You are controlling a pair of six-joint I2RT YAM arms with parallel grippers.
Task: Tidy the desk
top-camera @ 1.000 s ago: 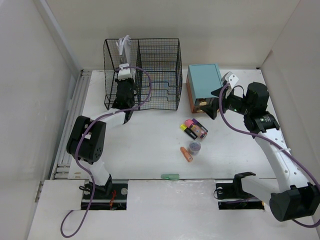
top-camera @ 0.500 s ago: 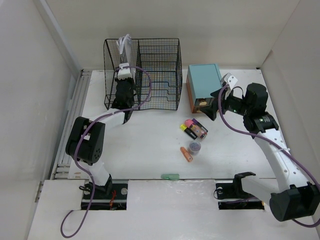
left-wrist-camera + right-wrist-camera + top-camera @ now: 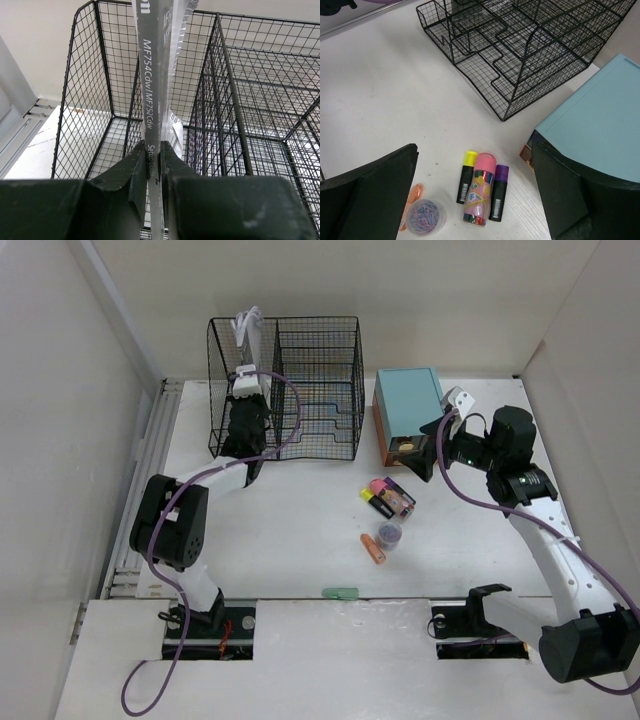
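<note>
The setup guide booklet (image 3: 152, 75) stands upright between the wires. Next, my left gripper should move it gently outward, deeper into the rack's narrow section (image 3: 187, 85), and let go of it there.
The white desk (image 3: 300, 510) carries a black wire rack (image 3: 320, 360) at the back. My left gripper (image 3: 245, 420) is at the rack's left compartment. It (image 3: 154, 150) is shut on a thin grey setup guide booklet (image 3: 152, 75) that stands upright between the wires. The booklet's white top (image 3: 246, 326) pokes above the rack. My right gripper (image 3: 425, 448) hangs open beside the teal drawer box (image 3: 408, 400), with nothing between its fingers (image 3: 474, 150). Below it lie a yellow highlighter (image 3: 466, 176), a pink tube of pens (image 3: 480, 190) and a purple highlighter (image 3: 498, 192).
A clear tub of paper clips (image 3: 425, 217) and an orange item (image 3: 414, 196) lie in front of the pens. A small green item (image 3: 340, 592) rests at the desk's near edge. White walls close in the left, back and right sides.
My left gripper has risen slightly with the booklet. The right arm has not moved.
</note>
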